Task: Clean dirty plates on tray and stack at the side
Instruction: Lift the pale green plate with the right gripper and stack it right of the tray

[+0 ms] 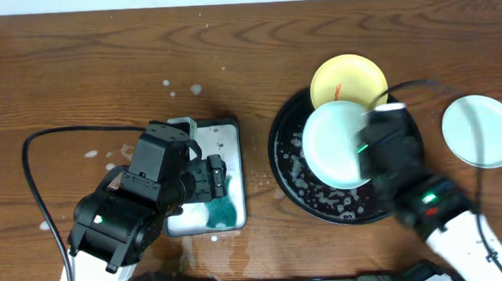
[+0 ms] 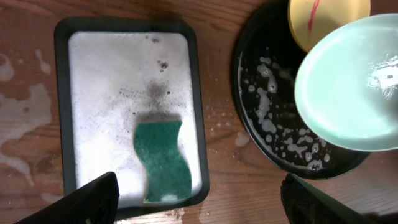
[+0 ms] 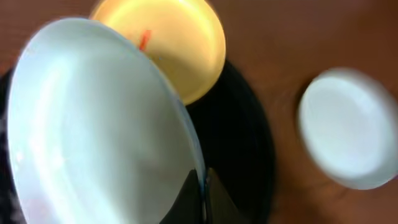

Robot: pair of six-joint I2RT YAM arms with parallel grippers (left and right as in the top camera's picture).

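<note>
My right gripper holds the matching plate. Next, it will carry the plate to the right in the overhead view, over the second pale mint plate (image 1: 481, 131) (image 3: 349, 129), then lower and release it.
My right gripper (image 1: 368, 147) (image 3: 203, 183) is shut on the rim of a pale mint plate (image 1: 333, 145) (image 3: 93, 124) and holds it tilted above the round black tray (image 1: 292, 177) (image 2: 255, 81) (image 3: 242, 130). A yellow plate (image 1: 348, 80) (image 2: 329, 22) (image 3: 180, 43) with a red-orange smear rests on the tray's far rim. A second pale mint plate (image 1: 481, 129) (image 3: 348, 127) lies on the table to the right of the tray. My left gripper (image 1: 214, 178) (image 2: 199, 202) is open and empty above the near end of the white tray.
A rectangular white tray (image 1: 226, 150) (image 2: 124, 74) with a dark rim holds suds and a green sponge (image 1: 221, 211) (image 2: 163, 160). Suds speckle the black tray's floor. Foam spots lie on the wooden table at left (image 1: 92, 154).
</note>
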